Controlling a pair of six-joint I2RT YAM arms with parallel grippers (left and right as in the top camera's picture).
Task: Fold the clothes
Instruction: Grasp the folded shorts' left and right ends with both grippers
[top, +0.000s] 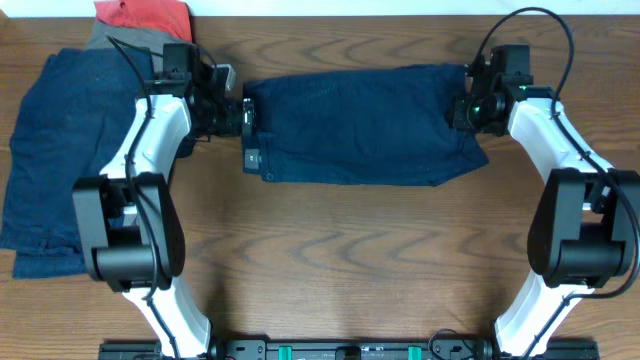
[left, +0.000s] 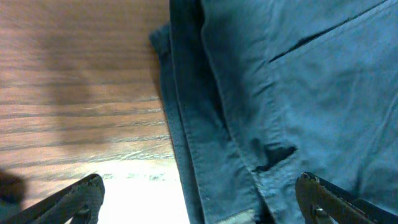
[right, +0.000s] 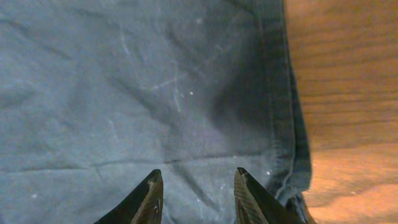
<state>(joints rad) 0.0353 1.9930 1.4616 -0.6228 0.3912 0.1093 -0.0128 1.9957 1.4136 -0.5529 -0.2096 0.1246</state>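
The shorts' folded end (top: 261, 130) (left: 255, 163) lies loose on the table below my open fingers, so my left gripper should move down toward the right in the overhead view and close on it.
The dark navy shorts (top: 360, 125) lie folded into a flat band across the middle of the table. My left gripper (top: 232, 112) is at their left end, jaws wide open; in the left wrist view the gripper (left: 199, 190) straddles the shorts' edge (left: 217, 124) without holding it. My right gripper (top: 468, 108) is over the right end. In the right wrist view the gripper (right: 198, 174) is open above the navy fabric (right: 124, 93), with nothing pinched between the fingers.
A second navy piece (top: 55, 150) lies spread at the far left, under my left arm. Behind it sit a grey garment (top: 120, 42) and a red-orange one (top: 145, 14) at the back edge. Bare wooden table (top: 330, 260) stretches in front of the shorts.
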